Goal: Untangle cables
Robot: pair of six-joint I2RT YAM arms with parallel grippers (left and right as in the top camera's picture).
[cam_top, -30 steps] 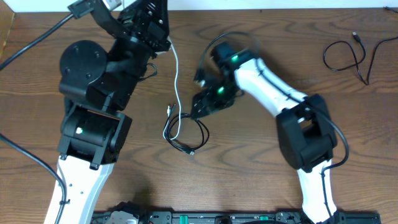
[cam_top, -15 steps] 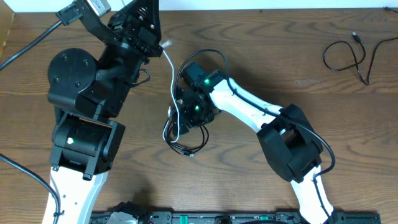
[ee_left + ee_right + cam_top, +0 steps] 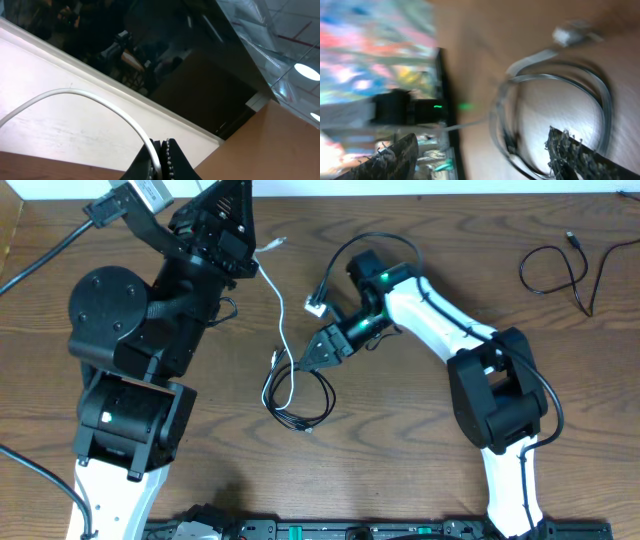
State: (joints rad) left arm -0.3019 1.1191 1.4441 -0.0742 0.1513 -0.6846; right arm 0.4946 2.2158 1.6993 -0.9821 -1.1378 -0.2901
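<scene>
The left gripper will go down, tilting toward the bare tabletop beyond the black coil [image 3: 257, 322], and release the thin white cable, as the cable is held high.
My left gripper [image 3: 252, 258] is raised at the back left and shut on the thin white cable [image 3: 284, 320]. In the left wrist view the cable [image 3: 75, 92] arcs out from between the closed jaws of that gripper [image 3: 161, 150]. A short plug end sticks out past the grip, and the rest hangs down to the table, where it lies looped within the black cable [image 3: 318, 408]. My right gripper [image 3: 318, 352] hovers open just right of that tangle. Its wrist view is blurred; the coiled cables [image 3: 502, 127] lie ahead of the right gripper [image 3: 480, 147], between its spread fingers.
A second, separate black cord [image 3: 560, 270] lies at the far right back of the wooden table [image 3: 400, 460]. The big left arm's raised forearm and wrist fill the left side. A pale wall edge runs along the back.
The right gripper has swung from directly over the tangle back to its right side. The left arm shifted slightly left, still holding the white cable, whose plug end now shows further out.
</scene>
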